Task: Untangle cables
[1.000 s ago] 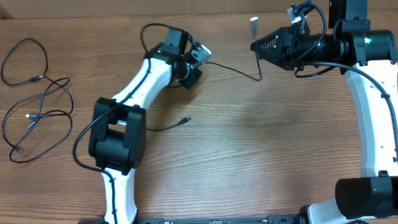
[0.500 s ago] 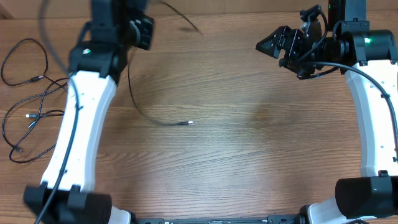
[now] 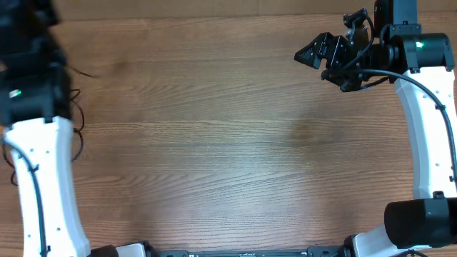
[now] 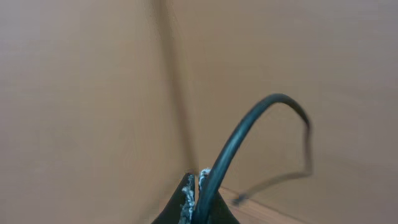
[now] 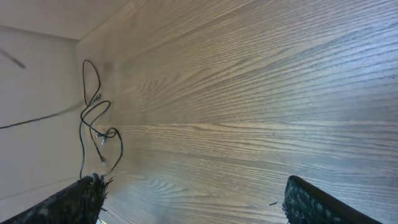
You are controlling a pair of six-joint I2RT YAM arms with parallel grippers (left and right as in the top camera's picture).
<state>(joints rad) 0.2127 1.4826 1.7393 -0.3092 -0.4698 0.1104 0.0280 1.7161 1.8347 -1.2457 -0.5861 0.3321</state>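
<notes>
My left gripper will next lower its fingers, tilting them down toward the strands, and let go of the black cable, because the loose tangle of cables lies below.
In the left wrist view my left gripper (image 4: 198, 186) is shut on a black cable (image 4: 249, 121). That cable arcs up from the jaws and trails down to a loose end (image 4: 239, 199); the view is blurred. From overhead the left arm (image 3: 36, 143) stands at the far left and covers most of the other cables, with only thin strands (image 3: 77, 139) showing beside it. My right gripper (image 3: 308, 54) hovers at the back right, open and holding nothing. The right wrist view shows its fingers (image 5: 317, 205) wide apart and, far off, a loose tangle of cables (image 5: 93, 124) on the wood.
The wooden table (image 3: 228, 143) fills the overhead view. The right arm (image 3: 428, 135) runs along the right edge. A pale wall (image 5: 31, 74) borders the table beyond the cables in the right wrist view.
The right gripper opened and let go of the cable. The left arm swung from the back middle to the far left, dragging its cable off the table's centre.
</notes>
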